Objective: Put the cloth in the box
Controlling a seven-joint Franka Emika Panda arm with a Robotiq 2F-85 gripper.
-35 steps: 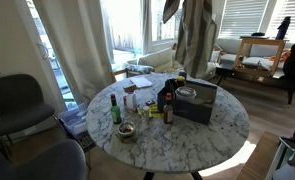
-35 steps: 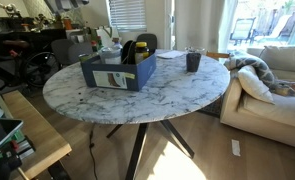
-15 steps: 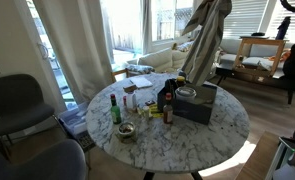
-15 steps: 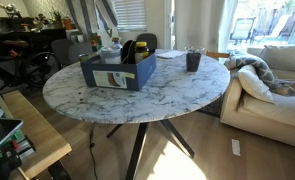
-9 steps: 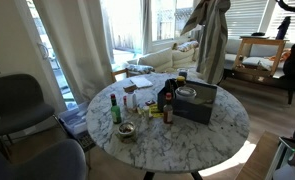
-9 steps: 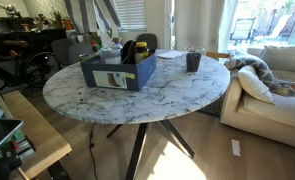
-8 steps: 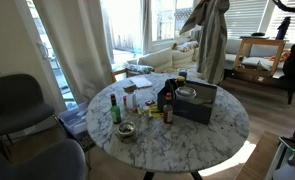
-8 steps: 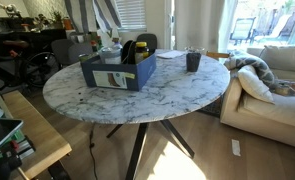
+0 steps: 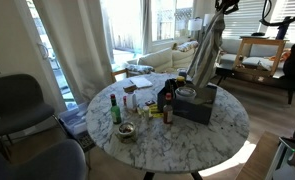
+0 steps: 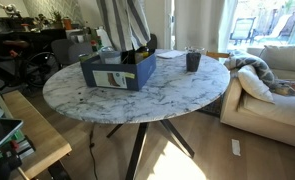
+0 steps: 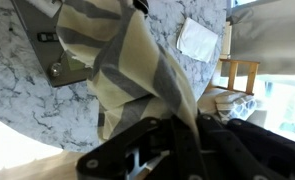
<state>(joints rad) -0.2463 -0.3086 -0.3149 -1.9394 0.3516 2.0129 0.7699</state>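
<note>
The cloth's lower end is the only part that reaches the box so far, so next my gripper will go well down over the box's open top (image 9: 198, 94) and let go of the cloth's top end there.
The cloth (image 9: 204, 52) is a long grey and cream striped fabric hanging from my gripper (image 9: 224, 5), which is shut on its top end near the frame's upper edge. Its lower end hangs down over the dark blue box (image 9: 197, 102) on the round marble table (image 9: 232, 125). In an exterior view the cloth (image 10: 123, 22) drapes down into the box (image 10: 117, 70). In the wrist view the cloth (image 11: 137, 70) falls away from the jaws (image 11: 182, 135) toward the table below.
Bottles (image 9: 115, 109), a small bowl (image 9: 126, 131) and jars stand on the table beside the box. A dark cup (image 10: 192, 61) stands at the table's far side. A grey chair (image 9: 17, 105), a sofa (image 10: 272, 85) and wooden furniture (image 9: 257, 55) surround the table.
The gripper has carried the cloth sideways and lowered it, so it now hangs over the box; its lower part has come into the exterior view that shows the box up close.
</note>
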